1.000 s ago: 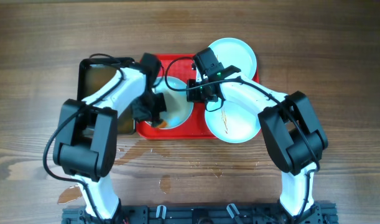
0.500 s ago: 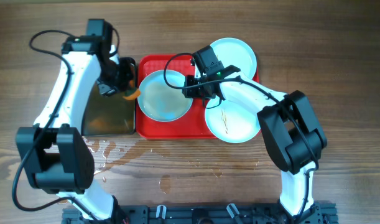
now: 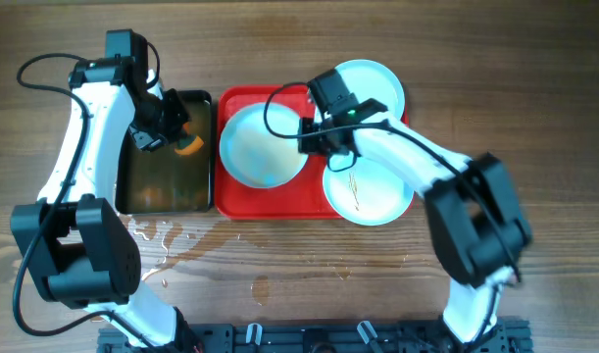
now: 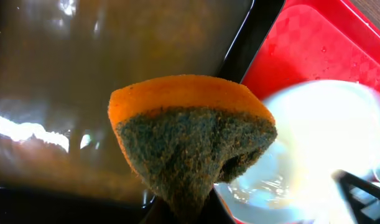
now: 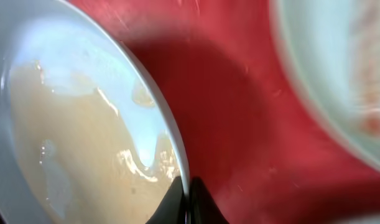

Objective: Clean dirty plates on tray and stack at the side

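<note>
My right gripper next moves up and to the right in the overhead view, then down onto the bare tabletop (image 3: pixel 466 131) beside the tray. The plate has room there.
The red tray (image 3: pixel 279 201) holds three pale plates. My right gripper (image 3: pixel 311 137) is shut on the right rim of the left plate (image 3: pixel 262 147), which carries brownish water (image 5: pixel 71 155) and is tilted. A second plate (image 3: pixel 368 83) lies at the tray's back right, and a third plate (image 3: pixel 370 191) with thin orange streaks at the front right. My left gripper (image 3: pixel 172 132) is shut on an orange sponge with a dark scrub face (image 4: pixel 190 137) and holds it over the black tray of brown water (image 3: pixel 162 186).
Water puddles (image 3: pixel 172 235) lie on the wooden table in front of the black tray and the red tray. The black tray's rim (image 4: pixel 245 46) sits right against the red tray's left edge.
My left gripper has carried the sponge from the left plate leftward over the black water tray. My right gripper has kept its hold on the plate's rim and lifted that side slightly.
</note>
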